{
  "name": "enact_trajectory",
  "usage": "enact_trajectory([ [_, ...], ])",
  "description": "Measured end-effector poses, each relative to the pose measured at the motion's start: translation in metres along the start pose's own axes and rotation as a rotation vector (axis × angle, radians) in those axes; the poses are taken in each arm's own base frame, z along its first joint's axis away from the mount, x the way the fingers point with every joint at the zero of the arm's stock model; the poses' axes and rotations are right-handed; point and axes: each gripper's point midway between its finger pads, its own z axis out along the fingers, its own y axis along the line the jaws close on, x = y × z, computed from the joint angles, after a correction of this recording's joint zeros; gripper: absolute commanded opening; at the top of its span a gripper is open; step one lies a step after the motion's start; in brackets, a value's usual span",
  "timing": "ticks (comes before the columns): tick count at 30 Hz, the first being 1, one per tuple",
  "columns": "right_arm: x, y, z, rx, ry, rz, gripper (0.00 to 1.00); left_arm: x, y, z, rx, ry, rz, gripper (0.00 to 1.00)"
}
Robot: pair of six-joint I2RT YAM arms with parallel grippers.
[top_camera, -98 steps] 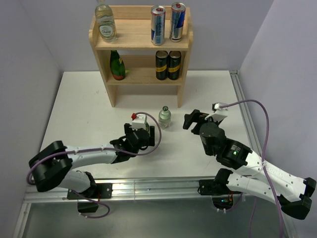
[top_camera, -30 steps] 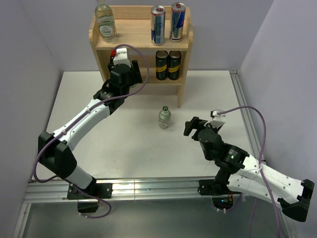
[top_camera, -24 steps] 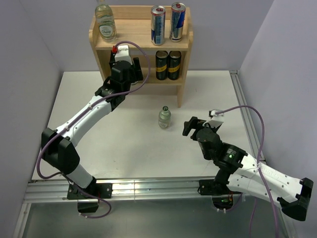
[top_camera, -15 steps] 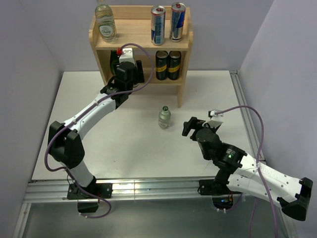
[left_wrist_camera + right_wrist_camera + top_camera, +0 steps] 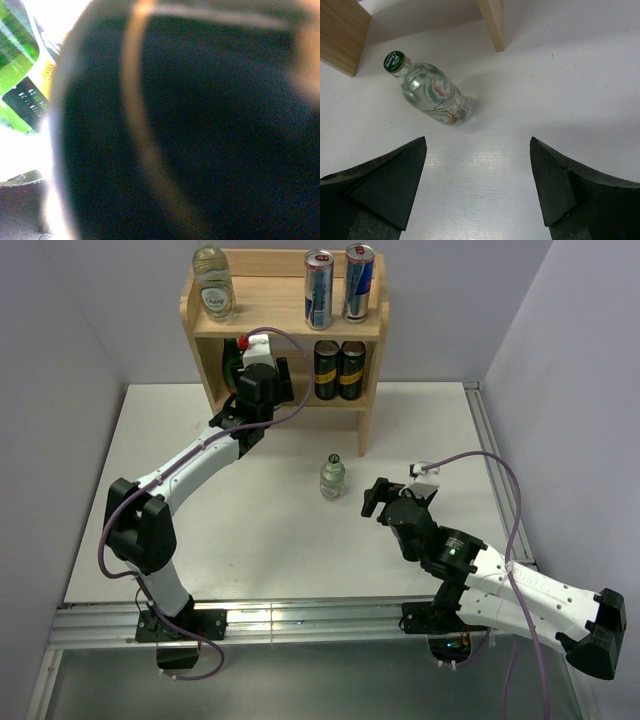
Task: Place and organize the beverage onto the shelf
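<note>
The free lower-level gap beside the green bottle is just outward of my left gripper, so my left gripper should move outward gently and let go of the other green bottle.
The wooden shelf (image 5: 285, 323) stands at the back. Its top board carries a clear bottle (image 5: 213, 285) and two silver-and-blue cans (image 5: 319, 290). The lower tier holds a green bottle (image 5: 232, 355) and two dark drinks (image 5: 338, 370). My left gripper (image 5: 262, 375) is at the lower tier, just right of the green bottle (image 5: 17, 60). Something dark (image 5: 190, 125) fills the left wrist view and hides the fingers; the gripper seems shut on it. Another clear bottle (image 5: 332, 476) (image 5: 432, 95) stands on the table. My right gripper (image 5: 376, 495) (image 5: 477, 145) is open, short of that bottle.
The white table (image 5: 200, 530) ends at a metal rail (image 5: 300, 618) in front. Grey walls close in the left and right sides. The shelf's front legs (image 5: 492, 22) rise just behind the loose clear bottle.
My left arm has stretched further toward the shelf's lower tier, up beside the green bottle. My right gripper has edged slightly left toward the clear bottle, still open.
</note>
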Motion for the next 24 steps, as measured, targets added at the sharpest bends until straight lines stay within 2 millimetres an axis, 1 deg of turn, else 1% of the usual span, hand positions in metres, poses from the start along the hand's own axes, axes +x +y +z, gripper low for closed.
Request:
enact_trajectory([
  [11, 0.006, 0.006, 0.005, -0.007, 0.016, -0.009, 0.91, -0.009, 0.003, 0.028, -0.062, -0.051, -0.021, 0.0],
  [18, 0.012, 0.011, 0.011, -0.012, 0.031, -0.02, 0.9, -0.012, 0.004, 0.03, -0.074, -0.068, -0.031, 0.0],
  [24, 0.019, 0.016, 0.015, -0.02, 0.047, -0.027, 0.9, -0.017, 0.006, 0.033, -0.082, -0.122, -0.069, 0.0],
])
